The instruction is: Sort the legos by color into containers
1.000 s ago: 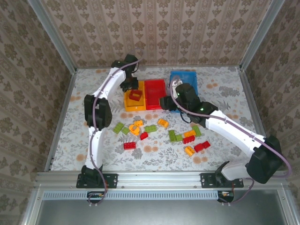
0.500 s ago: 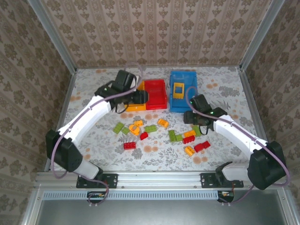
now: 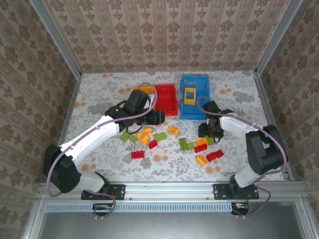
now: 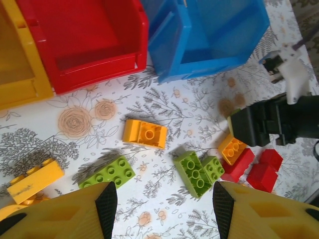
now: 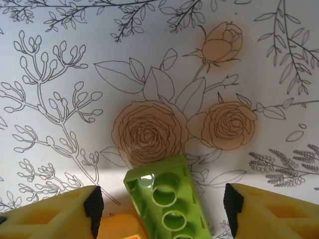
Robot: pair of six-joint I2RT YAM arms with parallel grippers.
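Note:
The far end of the upturned lime brick point(image 3: 210, 140) point(image 5: 164, 191) is between my open fingers, still clear of them, so my right gripper needs to come down onto it next.
Red, orange and lime legos lie scattered on the floral table point(image 3: 94, 109) in front of the red bin point(image 3: 166, 98), the blue bin point(image 3: 199, 107) and the yellow bin point(image 3: 142, 89), which my left arm partly hides. A yellow frame brick point(image 3: 190, 94) lies in the blue bin. My left gripper point(image 3: 157, 117) point(image 4: 164, 209) hangs open above a green brick point(image 4: 107, 173), an upturned orange one point(image 4: 145, 133) and an upturned green one point(image 4: 194, 174). My right gripper point(image 3: 207, 130) point(image 5: 163, 208) is open and low over an upturned lime brick point(image 5: 167, 199), its pads point(image 5: 93, 209) clear of it.
More bricks lie around: red ones point(image 3: 138, 154) point(image 3: 215, 156), orange ones point(image 3: 173, 130) point(image 3: 201, 160), green ones point(image 3: 126, 135) point(image 3: 183, 144). An orange brick point(image 5: 122, 226) touches the lime one. Metal rails and patterned walls enclose the table.
My left arm has swung from over the yellow bin up and toward the bricks. My right gripper has left the blue bin and dropped to the right-hand cluster, and the yellow frame now shows in the blue bin.

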